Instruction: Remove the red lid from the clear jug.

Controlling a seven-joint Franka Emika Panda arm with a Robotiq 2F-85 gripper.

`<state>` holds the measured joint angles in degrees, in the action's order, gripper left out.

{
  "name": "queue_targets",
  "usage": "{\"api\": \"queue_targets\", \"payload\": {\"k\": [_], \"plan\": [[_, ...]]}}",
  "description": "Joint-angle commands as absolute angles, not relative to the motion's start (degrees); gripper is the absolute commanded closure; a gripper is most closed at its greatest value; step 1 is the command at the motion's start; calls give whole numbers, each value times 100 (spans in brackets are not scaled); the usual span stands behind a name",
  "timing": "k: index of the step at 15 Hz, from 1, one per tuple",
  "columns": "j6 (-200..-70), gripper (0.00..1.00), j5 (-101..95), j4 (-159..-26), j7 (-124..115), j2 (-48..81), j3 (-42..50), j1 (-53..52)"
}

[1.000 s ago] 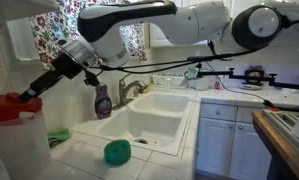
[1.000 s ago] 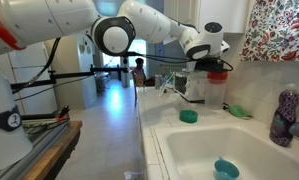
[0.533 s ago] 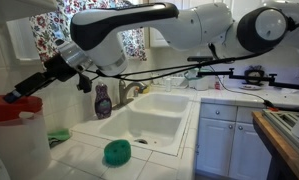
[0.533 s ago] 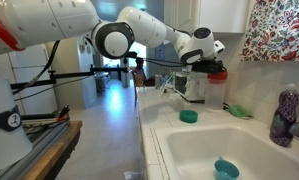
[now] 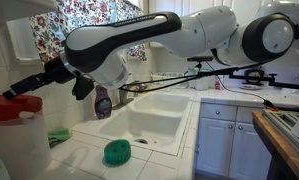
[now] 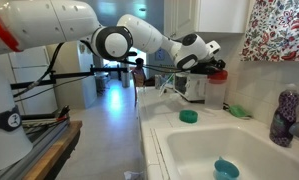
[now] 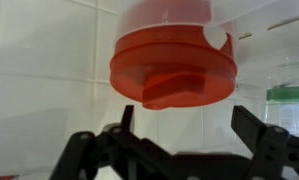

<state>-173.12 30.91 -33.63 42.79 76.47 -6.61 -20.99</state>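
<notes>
The lid's raised red tab in the wrist view lies just below my gripper. Next, my gripper lowers its spread fingers over both sides of that tab and closes.
The red lid [image 5: 6,108] sits on top of the clear jug [image 5: 17,148] at the left edge of the tiled counter; both also show in an exterior view, the lid [image 6: 220,74] on the jug [image 6: 218,94]. My gripper [image 5: 19,91] is open and hangs just above and beside the lid, not touching it. In the wrist view the picture is upside down: the lid [image 7: 173,70] fills the middle below the jug [image 7: 169,14]. My gripper [image 7: 189,128] stands open with its dark fingers [image 7: 257,135] wide on either side, apart from the lid.
A round green scrubber [image 5: 116,152] lies on the counter in front of the double sink [image 5: 154,120]. A purple soap bottle [image 5: 102,100] stands beside the faucet [image 5: 134,90]. A tiled wall rises behind the jug. A teal object [image 6: 226,168] lies in the sink.
My arm has moved the open gripper slightly up and across, still just over the red lid. The lid and jug have not moved.
</notes>
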Motion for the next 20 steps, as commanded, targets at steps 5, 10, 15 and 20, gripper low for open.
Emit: {"api": "queue_targets", "payload": {"k": [5,10,15,20], "plan": [[-17365,42,3099,-3240,3836,7859,-526,-2195],[-17341,80,3091,-3222,3782,7871,-538,-2199],[-17440,93,3092,-3130,3847,7902,-615,-2199],[-17841,93,3054,-3200,3761,7739,-390,-2327]]}}
